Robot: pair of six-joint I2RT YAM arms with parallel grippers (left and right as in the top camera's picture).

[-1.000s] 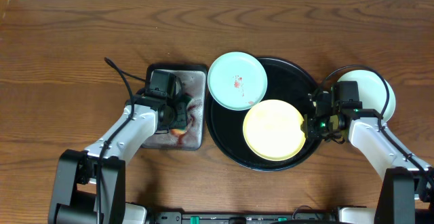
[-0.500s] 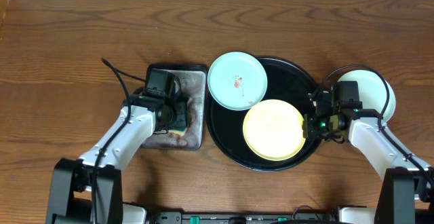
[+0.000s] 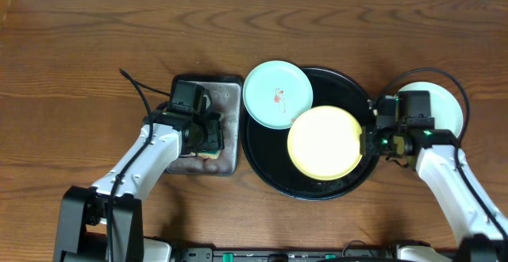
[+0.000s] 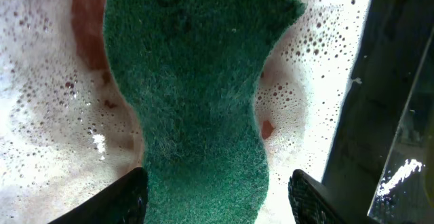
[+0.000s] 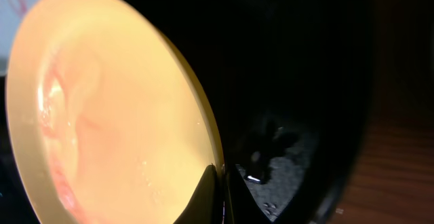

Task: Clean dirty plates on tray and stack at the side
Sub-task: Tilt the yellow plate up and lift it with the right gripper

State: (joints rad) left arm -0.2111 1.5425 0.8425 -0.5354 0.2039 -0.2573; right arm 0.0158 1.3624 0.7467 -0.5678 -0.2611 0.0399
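Observation:
I will lift the yellow plate (image 3: 324, 141), swing over, lower and release it to stack, because the pale plate lies to the right of my right gripper in the overhead view.
The yellow plate (image 3: 324, 141) is tilted over the black tray (image 3: 341, 87), and my right gripper (image 3: 366, 143) is shut on its right rim. In the right wrist view the gripper (image 5: 220, 190) pinches the plate's edge (image 5: 102, 115), which shows faint reddish film, with the wet tray (image 5: 291, 81) behind. A pale blue plate (image 3: 278, 94) with a red smear rests over the tray's upper-left rim. Another pale plate (image 3: 444, 111) lies on the table at the right, partly under my right arm. My left gripper (image 4: 217, 200) stands open astride a green sponge (image 4: 196, 95).
The sponge lies in foamy, red-tinged water in the small grey metal tray (image 3: 230, 95), left of the black tray, with my left gripper (image 3: 213, 132) over it. A black cable (image 3: 139, 91) trails on the wood by the left arm.
My left gripper has opened over the sponge in the grey tray. The right gripper has closed on the yellow plate's rim and raised it, shifting it slightly up and to the right.

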